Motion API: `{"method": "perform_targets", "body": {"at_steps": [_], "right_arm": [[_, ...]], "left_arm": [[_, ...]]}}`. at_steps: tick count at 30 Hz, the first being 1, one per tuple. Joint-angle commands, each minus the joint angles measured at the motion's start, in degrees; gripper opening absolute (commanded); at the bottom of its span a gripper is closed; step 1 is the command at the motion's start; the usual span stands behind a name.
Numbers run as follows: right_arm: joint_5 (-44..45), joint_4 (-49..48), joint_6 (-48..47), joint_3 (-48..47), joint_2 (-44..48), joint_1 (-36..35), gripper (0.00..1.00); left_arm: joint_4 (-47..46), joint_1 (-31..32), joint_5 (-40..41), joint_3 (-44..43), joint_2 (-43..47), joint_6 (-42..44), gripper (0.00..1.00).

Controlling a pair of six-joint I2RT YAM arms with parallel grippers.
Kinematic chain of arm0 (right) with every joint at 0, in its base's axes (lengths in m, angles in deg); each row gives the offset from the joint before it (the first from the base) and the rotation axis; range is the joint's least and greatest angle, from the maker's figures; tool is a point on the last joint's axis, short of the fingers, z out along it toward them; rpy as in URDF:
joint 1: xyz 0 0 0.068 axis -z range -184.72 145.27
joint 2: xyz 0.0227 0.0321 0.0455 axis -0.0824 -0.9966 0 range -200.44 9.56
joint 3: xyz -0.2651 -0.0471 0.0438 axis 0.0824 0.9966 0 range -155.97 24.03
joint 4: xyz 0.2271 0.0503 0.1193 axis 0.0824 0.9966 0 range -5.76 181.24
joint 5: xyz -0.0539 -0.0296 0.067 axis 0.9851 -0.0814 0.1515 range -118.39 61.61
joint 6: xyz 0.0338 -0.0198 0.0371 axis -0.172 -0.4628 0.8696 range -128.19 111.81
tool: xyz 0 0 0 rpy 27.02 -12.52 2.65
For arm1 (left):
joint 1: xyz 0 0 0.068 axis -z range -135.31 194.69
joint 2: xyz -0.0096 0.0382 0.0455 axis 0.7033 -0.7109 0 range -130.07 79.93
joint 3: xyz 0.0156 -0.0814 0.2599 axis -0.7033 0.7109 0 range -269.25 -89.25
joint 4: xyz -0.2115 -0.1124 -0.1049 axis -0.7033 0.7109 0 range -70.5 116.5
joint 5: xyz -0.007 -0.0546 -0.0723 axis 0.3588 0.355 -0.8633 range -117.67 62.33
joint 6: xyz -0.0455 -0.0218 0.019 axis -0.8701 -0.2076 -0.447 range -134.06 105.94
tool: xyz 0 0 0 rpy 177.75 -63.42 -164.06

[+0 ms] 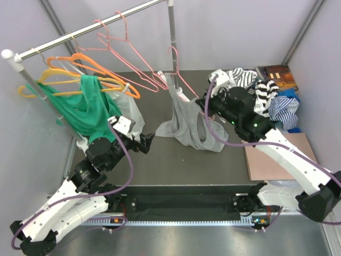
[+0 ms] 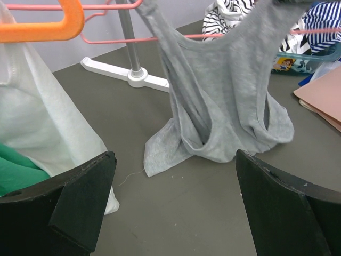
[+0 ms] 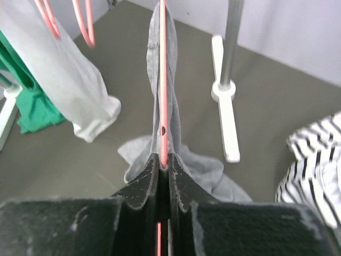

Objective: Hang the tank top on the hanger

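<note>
The bar's end by the rack pole is bare, so I will raise the pink hanger (image 1: pixel 184 80) in my right gripper outward and up, hook it there and release.
The grey tank top (image 1: pixel 186 120) hangs off the pink wire hanger (image 1: pixel 184 80) in mid-table, its lower end bunched on the table. My right gripper (image 1: pixel 205 104) is shut on the hanger's wire. In the right wrist view its jaws (image 3: pixel 163 160) pinch the pink hanger (image 3: pixel 163 80), with the tank top (image 3: pixel 176 128) draped along the wire. My left gripper (image 1: pixel 149 141) stands open to the left of the top, apart from it. In the left wrist view the gripper (image 2: pixel 176 186) has only bare table between its fingers; the tank top (image 2: pixel 229 106) and the hanger (image 2: pixel 160 38) lie ahead.
A clothes rail (image 1: pixel 80 37) crosses the back left with orange (image 1: pixel 101 66) and yellow hangers, several spare pink ones, a green garment (image 1: pixel 80 109) and a whitish one (image 1: pixel 130 109). The rack pole (image 1: pixel 172 37) stands behind the top. Striped clothes (image 1: pixel 261 88) and a brown board (image 1: pixel 277 154) lie at the right.
</note>
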Motion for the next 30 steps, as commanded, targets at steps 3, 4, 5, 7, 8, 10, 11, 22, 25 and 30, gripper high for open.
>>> {"method": "perform_targets", "body": {"at_steps": [3, 4, 5, 7, 8, 10, 11, 22, 25, 30], "right_arm": [[-3.4, -8.5, -3.9, -12.6, -7.1, 0.3, 0.0], [-3.6, -9.0, -4.0, -13.5, -7.7, 0.3, 0.0], [-3.6, -9.5, -4.2, -15.5, -8.5, 0.3, 0.0], [-3.2, -9.7, -4.2, -17.6, -10.8, 0.3, 0.0], [-3.1, -9.9, -6.5, -19.6, -11.7, 0.3, 0.0], [-3.0, -10.3, -7.0, -21.3, -13.7, 0.3, 0.0], [-2.8, -11.0, -7.5, -22.6, -14.5, 0.3, 0.0], [-2.0, -23.0, -5.5, -23.3, -18.8, 0.4, 0.0], [-2.1, -23.2, -5.5, -24.9, -19.7, 0.3, 0.0], [-2.7, -23.2, -5.0, -28.0, -22.4, 0.4, 0.0]], "left_arm": [[-1.0, 0.0, -1.3, 0.1, -0.7, 0.7, 0.99], [-1.1, 0.0, -1.5, 0.2, -0.7, 0.7, 0.99], [-1.0, 0.0, -1.6, 0.3, -0.7, 0.7, 0.99], [-1.0, 0.0, -1.6, 0.3, -0.8, 0.8, 0.99], [-1.0, 0.0, -1.7, 0.4, -0.9, 0.8, 0.99], [-1.1, 0.0, -1.8, 0.4, -1.0, 0.8, 0.99], [-1.0, 0.0, -1.9, 0.3, -1.2, 0.8, 0.99], [-0.6, 0.0, -2.4, 0.4, -2.7, 0.8, 0.99], [-0.5, 0.0, -2.6, 0.4, -2.9, 0.8, 0.99], [-0.4, 0.0, -3.7, 0.4, -2.9, 0.8, 0.99]]}}
